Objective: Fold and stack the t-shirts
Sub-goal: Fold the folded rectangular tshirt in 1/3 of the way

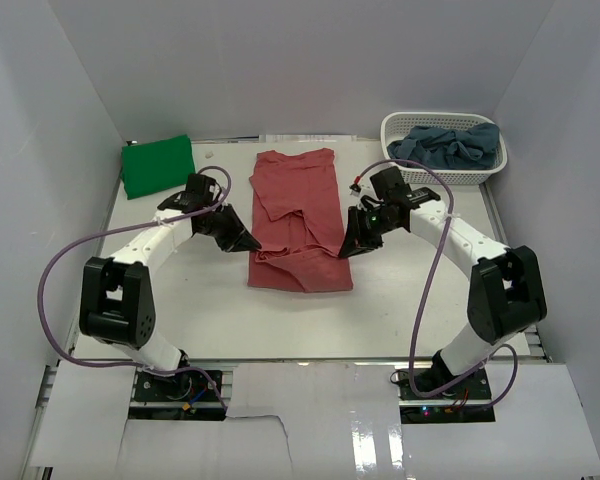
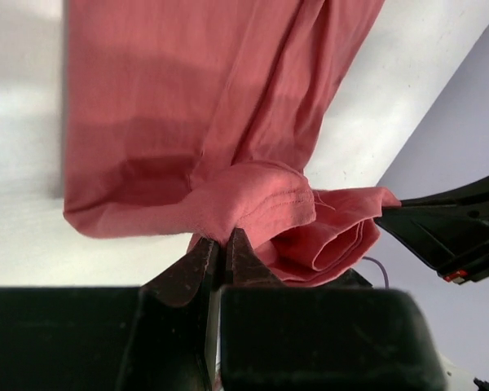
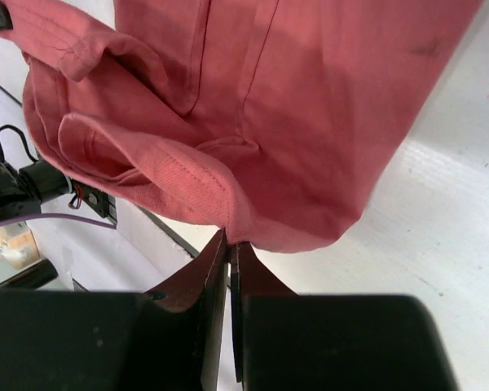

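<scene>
The shirt's near edge goes outward along the shirt with my left gripper next, onto the shirt's far part. My left gripper then releases it, because that far part lies flat and uncovered.
A salmon-red t-shirt (image 1: 300, 215) lies lengthwise in the middle of the table, its sides folded in and its near part lifted and bunched. My left gripper (image 1: 252, 243) is shut on the shirt's left near edge (image 2: 228, 213). My right gripper (image 1: 347, 247) is shut on the right near edge (image 3: 228, 208). Both hold the cloth just above the table. A bright green t-shirt (image 1: 157, 165) lies folded at the back left. Grey-blue t-shirts (image 1: 450, 145) sit crumpled in the basket.
A white lattice basket (image 1: 395, 128) stands at the back right corner. White walls close in the table (image 1: 400, 300) on three sides. Purple cables loop off both arms.
</scene>
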Available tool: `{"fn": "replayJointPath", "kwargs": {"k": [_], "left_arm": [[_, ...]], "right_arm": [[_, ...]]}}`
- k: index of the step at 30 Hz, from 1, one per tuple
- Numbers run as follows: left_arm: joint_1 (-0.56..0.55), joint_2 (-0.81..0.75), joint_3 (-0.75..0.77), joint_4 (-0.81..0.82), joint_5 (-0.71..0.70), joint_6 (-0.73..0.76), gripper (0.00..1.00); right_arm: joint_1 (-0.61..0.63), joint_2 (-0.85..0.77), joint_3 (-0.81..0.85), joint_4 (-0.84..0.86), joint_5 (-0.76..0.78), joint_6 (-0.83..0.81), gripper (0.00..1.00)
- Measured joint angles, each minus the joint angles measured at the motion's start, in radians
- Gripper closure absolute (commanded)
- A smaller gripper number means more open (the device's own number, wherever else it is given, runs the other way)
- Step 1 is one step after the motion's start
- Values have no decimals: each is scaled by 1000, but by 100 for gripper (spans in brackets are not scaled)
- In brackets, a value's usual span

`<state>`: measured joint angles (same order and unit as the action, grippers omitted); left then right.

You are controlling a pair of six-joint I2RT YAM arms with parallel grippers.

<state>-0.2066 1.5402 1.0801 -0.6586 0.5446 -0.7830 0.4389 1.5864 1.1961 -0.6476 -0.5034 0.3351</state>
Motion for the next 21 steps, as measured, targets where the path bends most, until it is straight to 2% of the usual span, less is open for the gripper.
{"fn": "replayJointPath", "kwargs": {"k": [10, 21], "left_arm": [[1, 186, 174, 14, -42, 43, 100], [1, 269, 315, -5, -84, 65, 100]], "right_arm": [[-35, 129, 153, -13, 11, -38, 92], [-80, 253, 378, -70, 34, -83, 92]]}}
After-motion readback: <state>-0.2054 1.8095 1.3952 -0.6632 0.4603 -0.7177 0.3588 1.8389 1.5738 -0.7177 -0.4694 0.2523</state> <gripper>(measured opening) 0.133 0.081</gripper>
